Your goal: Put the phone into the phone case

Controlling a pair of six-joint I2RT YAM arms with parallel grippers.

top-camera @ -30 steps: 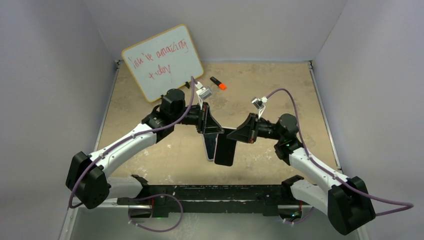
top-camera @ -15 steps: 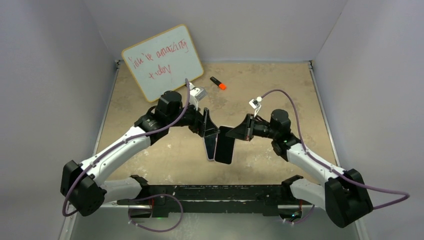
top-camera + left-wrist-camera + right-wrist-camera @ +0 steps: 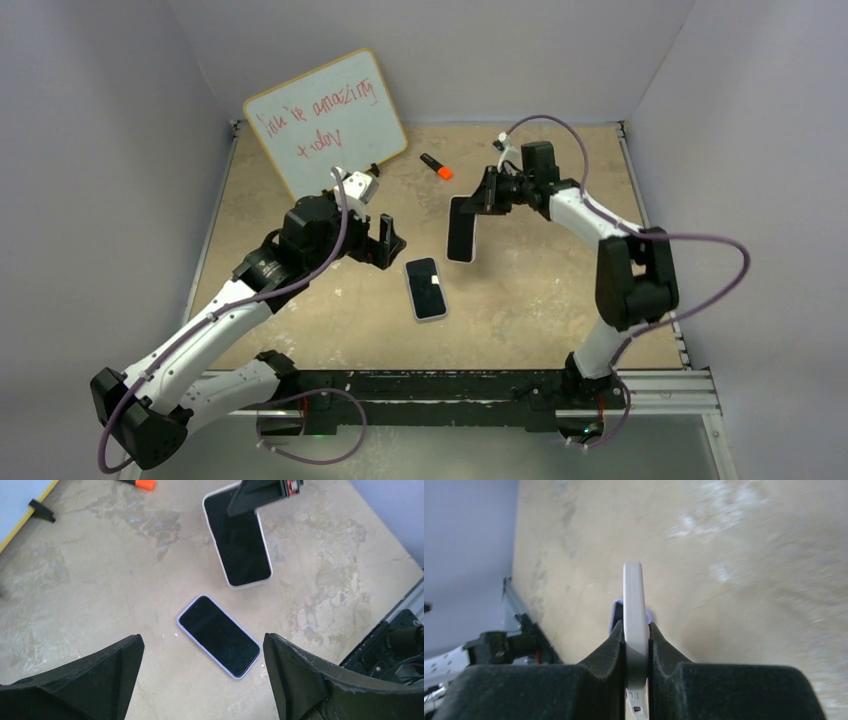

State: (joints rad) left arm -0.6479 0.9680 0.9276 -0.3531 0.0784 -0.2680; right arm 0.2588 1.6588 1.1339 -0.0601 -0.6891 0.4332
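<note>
I will move my left gripper across onto the white-rimmed phone's free long edge (image 3: 449, 227) (image 3: 217, 545) next, because the white-rimmed phone hangs to the gripper's right in the top view.
The phone (image 3: 426, 288) (image 3: 219, 636), lavender-edged with a dark screen, lies flat and face up on the table near the middle. My left gripper (image 3: 388, 241) (image 3: 201, 640) hovers above and just left of it, open, with nothing between its fingers. A second phone, white-rimmed with a dark screen, hangs tilted above the table behind and to the right of the first. My right gripper (image 3: 478, 199) (image 3: 636, 627) is shut on the white-rimmed phone's upper end. The right wrist view shows the white-rimmed phone (image 3: 633, 595) edge-on between the pads.
A whiteboard (image 3: 325, 125) with red writing leans at the back left. An orange marker (image 3: 436, 166) (image 3: 139, 483) lies just behind the white-rimmed phone. The arms' black mounting rail (image 3: 430, 385) runs along the near edge. Grey walls close in three sides.
My left gripper has opened and let go of the white-rimmed phone, which my right gripper now holds, and has drawn back left. The right arm has carried the white-rimmed phone toward the back.
</note>
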